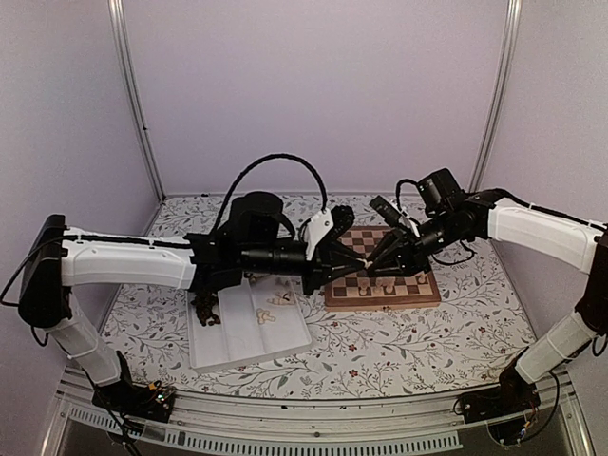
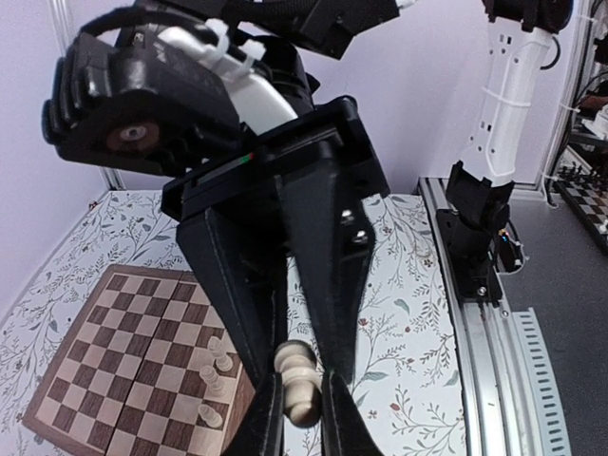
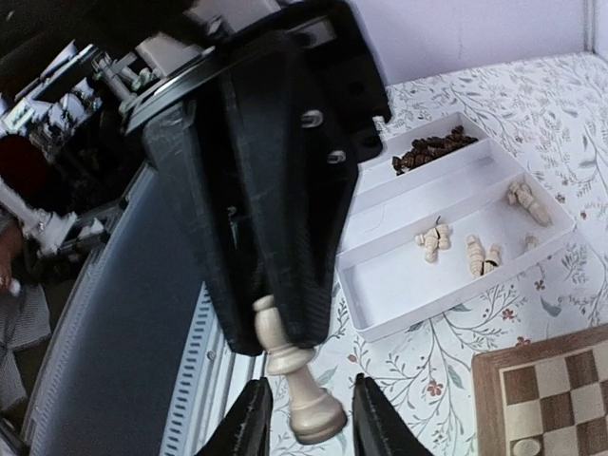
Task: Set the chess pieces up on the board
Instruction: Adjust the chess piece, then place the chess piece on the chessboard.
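Note:
My left gripper tilts downward next, moves right in the top view and lowers onto the gap in the board's near row to release the cream piece, as that square is empty.
The two grippers meet just above the left rim of the board [image 1: 380,302]. My left gripper [image 2: 302,423] is shut on a pale cream chess piece [image 2: 300,385], its fingertips pressed against both sides. In the right wrist view the same piece [image 3: 296,380] hangs slanted, its top between the left fingers. My right gripper [image 3: 312,418] is open, with the piece's base between its fingertips and a gap on each side. A few cream pieces [image 2: 214,380] stand on the board's near row [image 1: 378,282].
A white three-compartment tray [image 1: 249,334] lies left of the board. It holds dark brown pieces [image 1: 204,309] in its left part and loose cream pieces [image 1: 271,309] further right. It also shows in the right wrist view [image 3: 399,285]. Flowered cloth covers the table.

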### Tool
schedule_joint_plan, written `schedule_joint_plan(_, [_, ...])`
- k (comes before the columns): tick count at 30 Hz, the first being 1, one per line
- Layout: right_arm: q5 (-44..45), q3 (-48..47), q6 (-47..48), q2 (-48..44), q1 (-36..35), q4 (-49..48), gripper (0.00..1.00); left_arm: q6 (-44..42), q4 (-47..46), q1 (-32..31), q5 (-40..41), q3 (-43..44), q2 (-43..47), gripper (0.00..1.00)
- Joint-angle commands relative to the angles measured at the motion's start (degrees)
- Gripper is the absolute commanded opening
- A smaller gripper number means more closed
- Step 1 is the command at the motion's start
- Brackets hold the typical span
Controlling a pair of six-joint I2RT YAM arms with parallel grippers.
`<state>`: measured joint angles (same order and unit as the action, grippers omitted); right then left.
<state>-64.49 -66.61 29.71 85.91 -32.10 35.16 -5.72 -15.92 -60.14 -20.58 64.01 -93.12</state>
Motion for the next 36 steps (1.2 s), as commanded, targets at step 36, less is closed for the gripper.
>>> schedule_joint_plan(36, [23.00, 18.29, -4.34, -12.56, 35.44, -12.02, 0.57, -8.29, 43.50, -5.00, 13.60, 67.13, -52.79, 0.03])
